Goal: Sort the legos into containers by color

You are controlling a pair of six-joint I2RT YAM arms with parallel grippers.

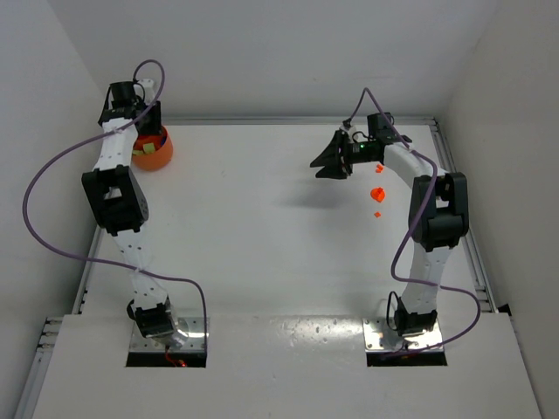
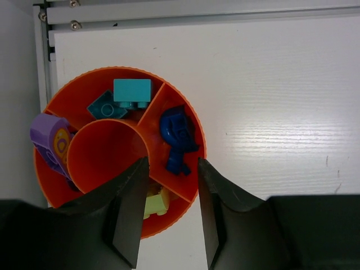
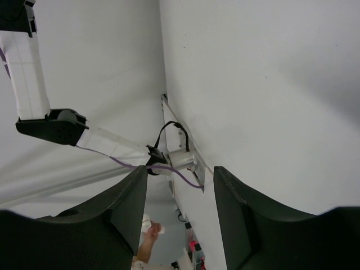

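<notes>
I will next swing my right gripper over, turn its sideways fingers down and lower it beside the farthest red-orange lego point(image 1: 380, 168), which is below the gripper, to its right in the top view.
The orange bowl point(image 1: 158, 155) stands at the table's far left corner. In the left wrist view, the bowl point(image 2: 101, 157) has an empty round middle and outer sections. These hold two teal bricks point(image 2: 132, 93), a blue piece point(image 2: 179, 138), a purple piece point(image 2: 49, 138) and a yellow-green brick point(image 2: 156, 202). My left gripper point(image 2: 170, 211) is open and empty just above the bowl's near rim; it also shows in the top view point(image 1: 145, 133). My right gripper point(image 1: 321, 168) is open and empty, raised and tilted sideways. In its own view point(image 3: 180, 219) no legos show. Small red-orange legos point(image 1: 377, 194) lie below the right forearm.
A metal rail point(image 2: 197, 11) runs along the table's far edge just behind the bowl, and the left wall is close beside it. Another tiny red-orange piece point(image 1: 377, 214) lies nearer me. The right wrist view shows the left arm's base point(image 3: 180, 159) and the enclosure walls.
</notes>
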